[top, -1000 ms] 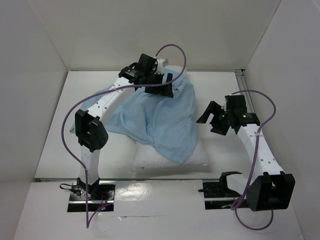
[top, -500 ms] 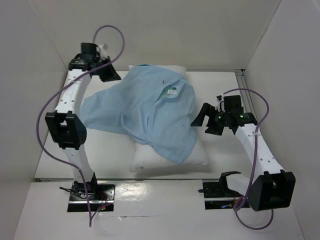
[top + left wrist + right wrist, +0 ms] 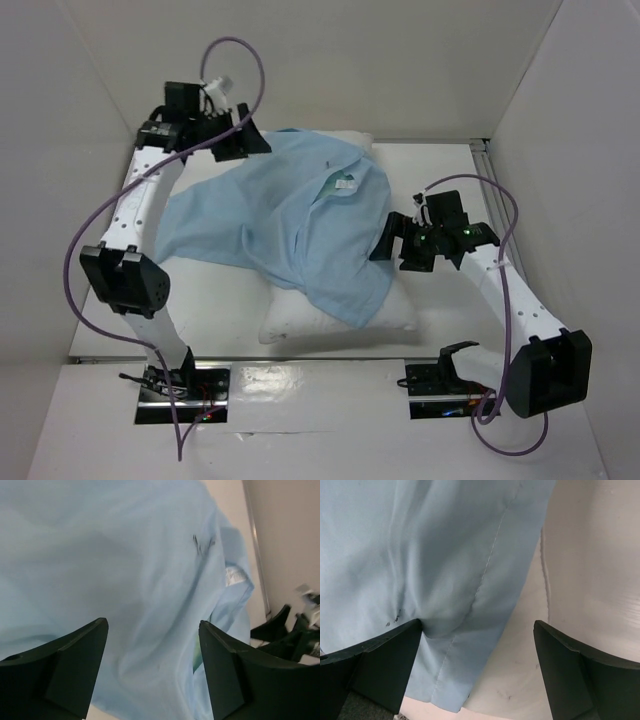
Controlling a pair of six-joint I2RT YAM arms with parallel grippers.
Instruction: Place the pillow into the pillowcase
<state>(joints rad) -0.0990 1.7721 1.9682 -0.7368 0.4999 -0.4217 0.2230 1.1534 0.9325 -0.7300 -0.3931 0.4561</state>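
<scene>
Next, my left gripper lowers and shifts to the right in the top view onto the blue fold beside the green opening, because that raised fold borders the opening.
The white pillow (image 3: 335, 322) lies lengthwise in the middle of the table, its near end and far edge showing. The light blue pillowcase (image 3: 290, 220) is draped loosely over it and spills onto the table at the left, with a small white label (image 3: 345, 185) showing. My left gripper (image 3: 245, 145) hovers open over the cloth's far left edge; in the left wrist view the pillowcase (image 3: 125, 555) fills the frame beneath my empty gripper (image 3: 152, 625). My right gripper (image 3: 385, 240) stands open at the cloth's right edge, and in its wrist view my gripper (image 3: 477, 625) spans the pillowcase hem (image 3: 420, 555) and the bare pillow (image 3: 520, 670).
White walls close in the table at the back and both sides. A metal rail (image 3: 482, 152) runs along the far right corner. Purple cables loop from both arms. The arm bases (image 3: 180, 385) sit at the near edge.
My left gripper swung from over the pillowcase's far middle to the far left corner, then back right a little. The cloth still spreads to the left. My right gripper moved left to the cloth.
</scene>
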